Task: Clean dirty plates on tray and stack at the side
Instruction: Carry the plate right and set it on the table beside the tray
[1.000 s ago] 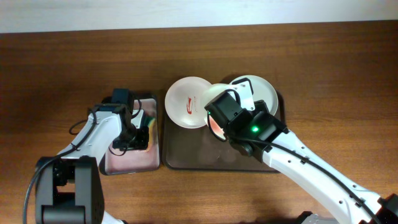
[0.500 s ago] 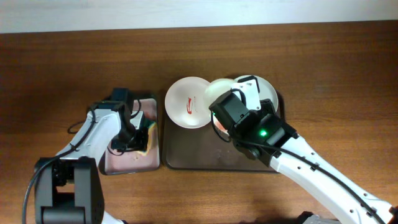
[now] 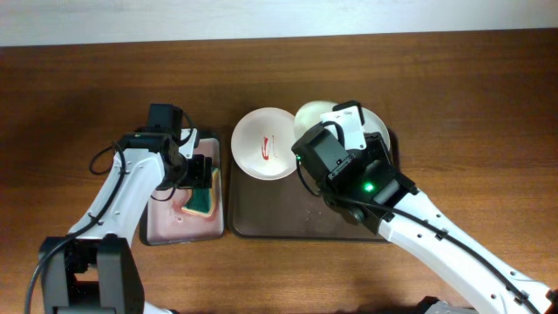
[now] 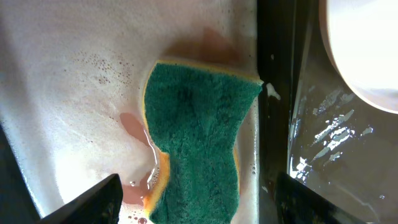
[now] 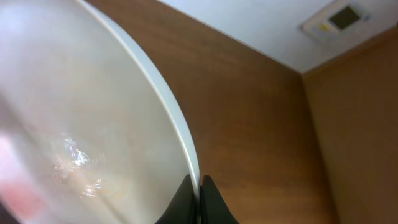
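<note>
The wooden table past the dark tray, to the right in the overhead view, is bare, so the robot's right gripper should lower the plate there next.
My right gripper is shut on the rim of a white plate and holds it tilted above the dark tray. In the overhead view that plate shows just past the right gripper. A white plate with red smears lies at the tray's far left, and another white plate lies at its far right. A green and yellow sponge lies in the soapy pink tray. My left gripper is open just above the sponge, with one finger on each side of it.
The pink tray's right wall stands against the dark tray's left edge. Reddish water pools beside the sponge. Bare wooden table lies to the right of the dark tray.
My left gripper has let go of the sponge and drawn back toward the far side, leaving the sponge in the pink tray. My right gripper has moved the held plate farther back and tilted it more.
</note>
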Tool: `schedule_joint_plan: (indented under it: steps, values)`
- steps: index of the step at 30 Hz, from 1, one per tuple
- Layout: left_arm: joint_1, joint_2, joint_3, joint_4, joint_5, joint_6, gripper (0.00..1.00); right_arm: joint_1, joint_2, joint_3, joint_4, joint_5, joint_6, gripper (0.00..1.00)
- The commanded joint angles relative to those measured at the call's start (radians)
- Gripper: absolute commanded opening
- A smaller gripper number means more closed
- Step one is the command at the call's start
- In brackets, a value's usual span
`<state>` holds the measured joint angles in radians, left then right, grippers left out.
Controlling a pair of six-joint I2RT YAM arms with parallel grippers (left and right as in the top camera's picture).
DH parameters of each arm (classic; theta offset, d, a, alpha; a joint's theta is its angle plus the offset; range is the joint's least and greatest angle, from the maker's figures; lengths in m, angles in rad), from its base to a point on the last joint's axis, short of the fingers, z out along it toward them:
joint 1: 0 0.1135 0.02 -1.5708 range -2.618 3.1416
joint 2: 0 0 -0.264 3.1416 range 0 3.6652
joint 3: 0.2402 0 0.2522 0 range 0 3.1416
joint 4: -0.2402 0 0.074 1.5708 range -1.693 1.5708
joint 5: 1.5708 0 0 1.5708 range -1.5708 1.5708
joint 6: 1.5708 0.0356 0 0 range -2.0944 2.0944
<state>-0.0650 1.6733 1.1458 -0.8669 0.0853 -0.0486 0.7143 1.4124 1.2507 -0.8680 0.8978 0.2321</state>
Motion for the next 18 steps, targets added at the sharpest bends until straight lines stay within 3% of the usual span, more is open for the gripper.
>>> schedule_joint_plan:
  steps: [1, 2, 4, 6, 8, 9, 11, 18]
  values:
    - [0.002, -0.019, 0.014, 0.003, 0.004, 0.004, 0.75, 0.011, -0.016, 0.025, 0.01, 0.122, -0.069, 0.04]
    - [0.002, -0.019, 0.014, 0.003, 0.004, 0.004, 0.75, 0.012, -0.017, 0.025, 0.013, 0.201, 0.031, 0.04]
    - [0.003, -0.019, 0.014, 0.003, 0.004, 0.004, 0.75, 0.025, -0.016, 0.024, 0.035, 0.065, -0.094, 0.04]
    - [0.002, -0.019, 0.014, 0.004, 0.004, 0.004, 0.75, 0.025, -0.016, 0.025, 0.037, 0.188, 0.005, 0.04]
    - [0.003, -0.019, 0.014, 0.004, 0.004, 0.004, 0.75, 0.027, -0.016, 0.025, 0.058, 0.084, -0.074, 0.04]
    - [0.003, -0.019, 0.014, 0.006, 0.004, 0.004, 0.75, 0.02, -0.016, 0.025, 0.054, 0.127, -0.072, 0.04]
    - [0.002, -0.019, 0.014, 0.005, 0.004, 0.004, 0.75, -0.002, -0.017, 0.025, 0.054, 0.179, 0.039, 0.04]
    - [0.002, -0.019, 0.014, 0.005, 0.004, 0.004, 0.75, -0.216, -0.016, 0.022, -0.002, -0.33, 0.271, 0.04]
